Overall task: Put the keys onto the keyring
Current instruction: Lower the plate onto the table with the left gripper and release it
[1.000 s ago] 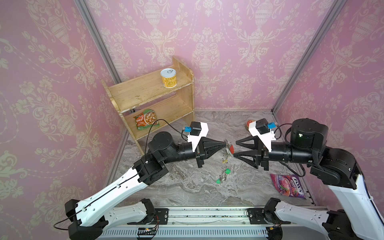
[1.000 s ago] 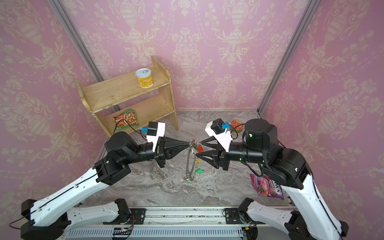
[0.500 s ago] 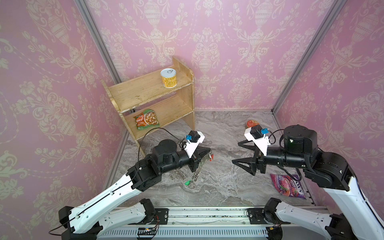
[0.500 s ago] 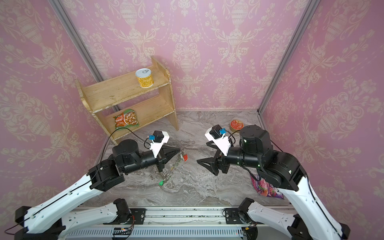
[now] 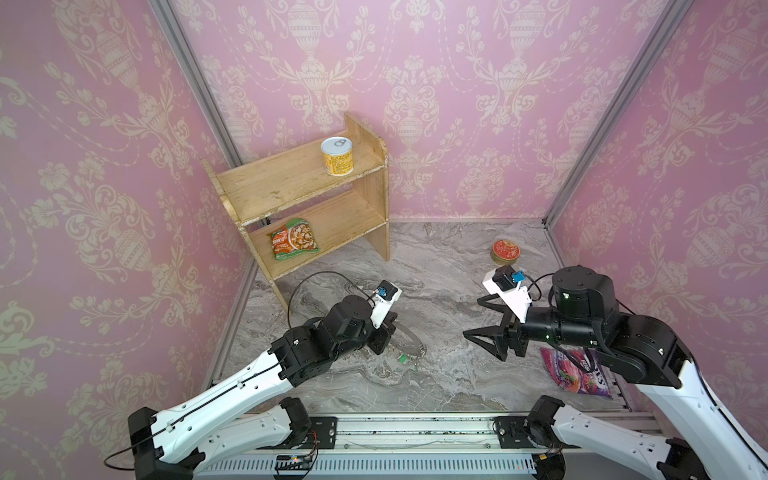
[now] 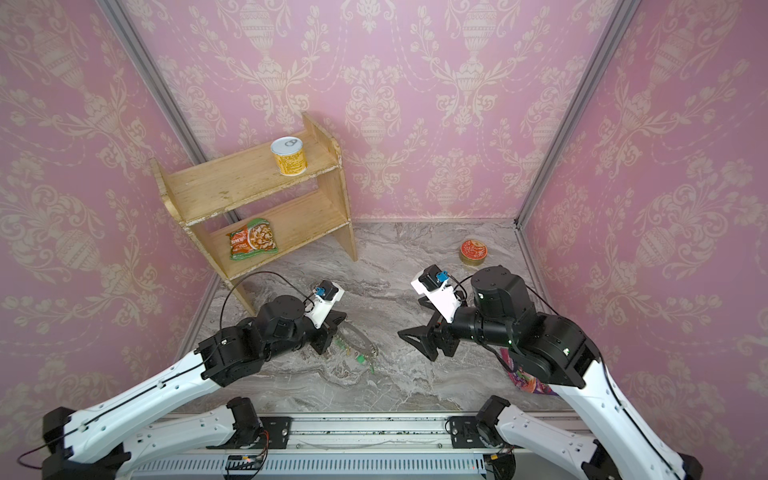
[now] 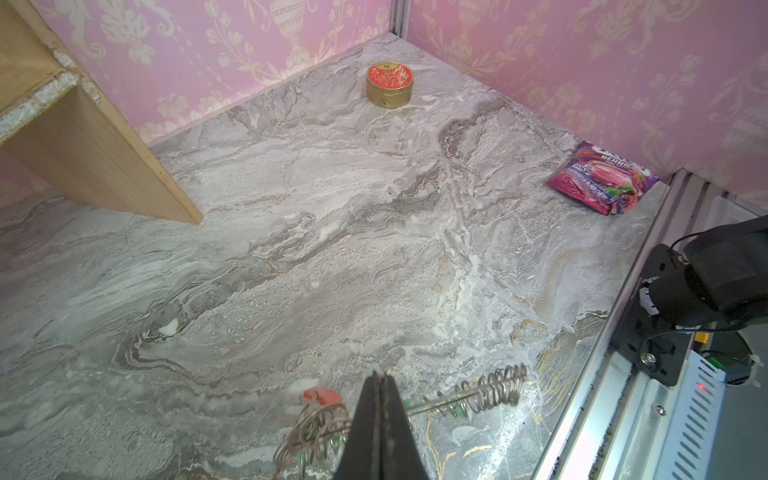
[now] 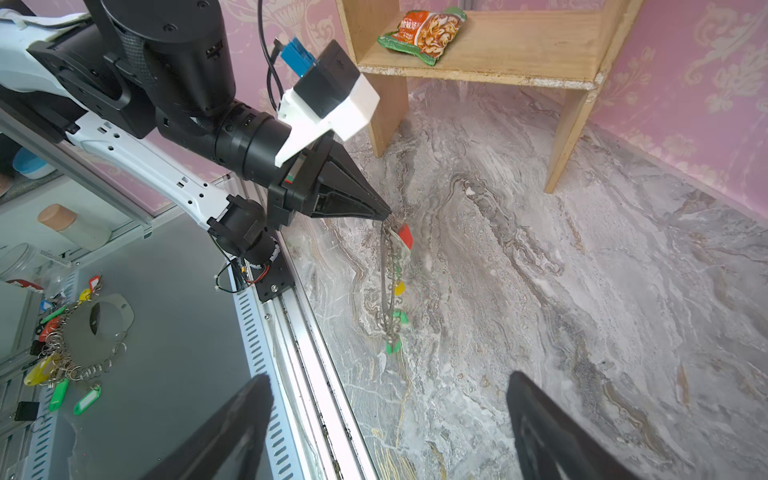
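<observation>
The keyring point(image 5: 410, 341) hangs edge-on. I will move my left gripper outward and down with a tilt, lay the keyring flat on the marble floor and then release it.
My left gripper point(image 5: 388, 332) point(image 7: 381, 379) is shut on the rim of the keyring point(image 5: 410, 341) point(image 6: 358, 336), low over the marble floor, left of centre. In the right wrist view the keyring point(image 8: 388, 270) hangs edge-on from the left gripper point(image 8: 387, 216), its lower end at or near the floor. On its wire loops point(image 7: 496, 390) hang keys with a red tag point(image 8: 405, 237), a yellow tag point(image 8: 399, 287) and green tags point(image 8: 391, 347) point(image 5: 401, 358). My right gripper point(image 5: 473, 318) point(image 6: 409, 318) point(image 8: 388, 376) stands open and empty, well to the right of the ring.
A wooden shelf point(image 5: 303, 195) at the back left carries a yellow can point(image 5: 336, 156) and a noodle packet point(image 5: 293, 245). A red-topped tin point(image 5: 505, 251) sits at the back right, and a purple sweet bag point(image 5: 577, 372) under the right arm. Outside the rail lies another tagged ring point(image 8: 83, 328).
The left gripper has carried the keyring from mid-air at the centre down and to the left. The right gripper has opened, let go near the red tag and moved down and toward the front.
</observation>
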You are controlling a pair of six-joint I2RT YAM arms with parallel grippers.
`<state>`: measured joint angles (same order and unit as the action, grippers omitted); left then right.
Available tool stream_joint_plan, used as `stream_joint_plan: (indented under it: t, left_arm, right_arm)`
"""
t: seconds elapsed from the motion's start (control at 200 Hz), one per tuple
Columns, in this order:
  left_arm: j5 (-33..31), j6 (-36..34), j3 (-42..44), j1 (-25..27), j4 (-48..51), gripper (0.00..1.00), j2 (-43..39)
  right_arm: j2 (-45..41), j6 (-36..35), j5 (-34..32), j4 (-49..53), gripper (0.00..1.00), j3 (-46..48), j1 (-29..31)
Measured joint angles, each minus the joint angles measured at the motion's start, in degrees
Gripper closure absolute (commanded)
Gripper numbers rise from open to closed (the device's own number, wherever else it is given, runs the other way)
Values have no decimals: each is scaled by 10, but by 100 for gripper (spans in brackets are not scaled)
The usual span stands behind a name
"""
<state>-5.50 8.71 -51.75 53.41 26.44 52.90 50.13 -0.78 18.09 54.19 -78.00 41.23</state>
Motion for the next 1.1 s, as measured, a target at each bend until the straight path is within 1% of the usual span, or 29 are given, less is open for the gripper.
stream_joint_plan:
  t: [0.18, 0.29, 0.5, 0.64, 0.871, 0.981, 0.996, 1.046, 1.101]
  left_arm:
    - [-30, 10, 11, -5, 14, 100, -11]
    - [-33, 11, 11, -18, 12, 100, 11]
    - [-7, 13, 25, -67, -35, 100, 123]
    - [20, 13, 21, -94, -95, 100, 194]
    - [63, 13, -21, -123, -139, 100, 317]
    - [67, 12, -49, -134, -148, 100, 365]
    - [67, 12, -52, -135, -149, 95, 370]
    - [67, 8, -64, -137, -150, 68, 386]
    - [66, 3, -81, -140, -149, 46, 403]
  right_arm:
    - [-9, 10, 0, -7, 9, 26, -3]
    - [-10, 11, 0, -10, 9, 30, -4]
    - [-18, 14, -2, -14, 9, 34, -8]
    - [-26, 18, -6, -13, 8, 34, -8]
    - [-32, 24, -10, -14, 8, 36, -11]
    - [-32, 24, -10, -14, 8, 40, -13]
    - [-32, 24, -10, -14, 8, 41, -14]
    - [-32, 24, -10, -14, 8, 44, -14]
    - [-32, 24, -11, -14, 7, 48, -14]
